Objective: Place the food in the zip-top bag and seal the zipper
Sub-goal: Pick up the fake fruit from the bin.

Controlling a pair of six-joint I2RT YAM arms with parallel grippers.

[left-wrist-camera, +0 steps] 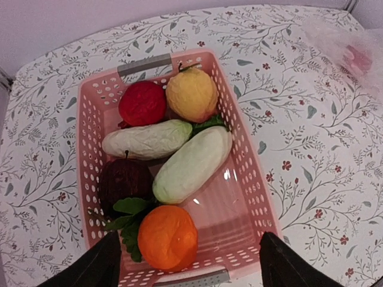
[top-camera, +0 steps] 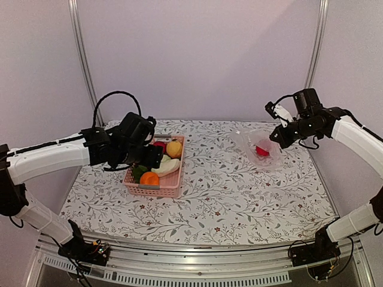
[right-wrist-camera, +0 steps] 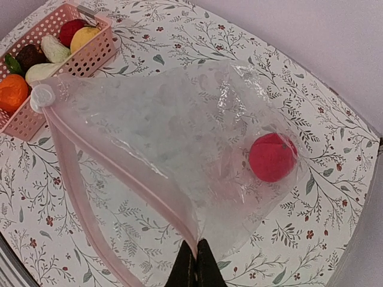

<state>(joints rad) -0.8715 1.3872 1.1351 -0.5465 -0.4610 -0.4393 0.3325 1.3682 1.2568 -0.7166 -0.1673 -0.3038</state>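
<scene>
The orange food is below the open fingers of my left gripper, so the gripper will next lower into the near end of the pink basket and close its fingers around the food.
The food lies in a pink basket point(left-wrist-camera: 242, 161): a red round one point(left-wrist-camera: 142, 103), a yellow one point(left-wrist-camera: 191, 94), two white radishes point(left-wrist-camera: 192, 163), a dark purple piece point(left-wrist-camera: 124, 180) and an orange one point(left-wrist-camera: 167, 237). My left gripper point(left-wrist-camera: 188, 254) hangs open over the basket's near end, its fingers on either side of the orange one and apart from it. At the right, my right gripper point(right-wrist-camera: 196, 250) is shut on the mouth edge of the zip-top bag point(right-wrist-camera: 167, 125) and holds it up. One red round food point(right-wrist-camera: 272, 156) sits inside the bag. The zipper point(right-wrist-camera: 119, 164) stands apart, so the mouth gapes.
The basket point(top-camera: 170, 185) stands left of centre on the flowered tablecloth point(top-camera: 239, 197), and the bag point(top-camera: 261, 149) hangs at the back right. A white slider point(right-wrist-camera: 42, 97) sits at the far end of the zipper. Grey walls close the back and sides.
</scene>
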